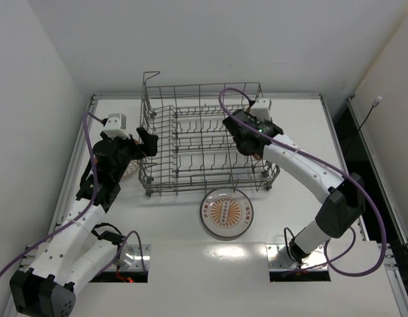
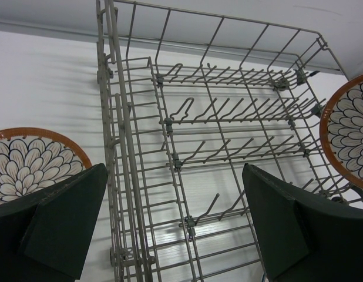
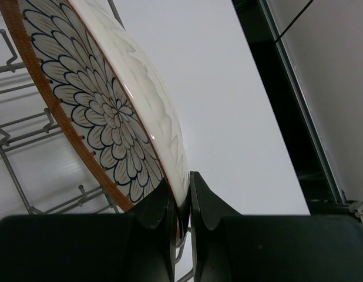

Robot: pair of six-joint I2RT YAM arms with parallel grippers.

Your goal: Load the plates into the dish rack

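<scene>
The rack's end wires stand below the gripper and toward my base, so next my right gripper needs to draw back and down to release the petal-patterned plate (image 3: 105, 100) among them.
The grey wire dish rack (image 1: 204, 142) stands mid-table. My right gripper (image 1: 251, 150) is shut on the rim of a petal-patterned plate (image 3: 105, 100) and holds it on edge, tilted, over the rack's right end; that plate also shows in the left wrist view (image 2: 349, 132). My left gripper (image 1: 148, 142) is open and empty above the rack's left side wall (image 2: 120, 176). A second petal plate (image 2: 29, 161) lies on the table left of the rack, mostly under my left arm (image 1: 130, 170). The plate with the orange medallion (image 1: 225, 212) lies flat in front of the rack.
Rows of upright tines (image 2: 228, 108) fill the rack, which holds no plates. White walls close in the table at the back and left. A dark gap (image 1: 362, 142) runs along the table's right edge. Purple cables loop over both arms.
</scene>
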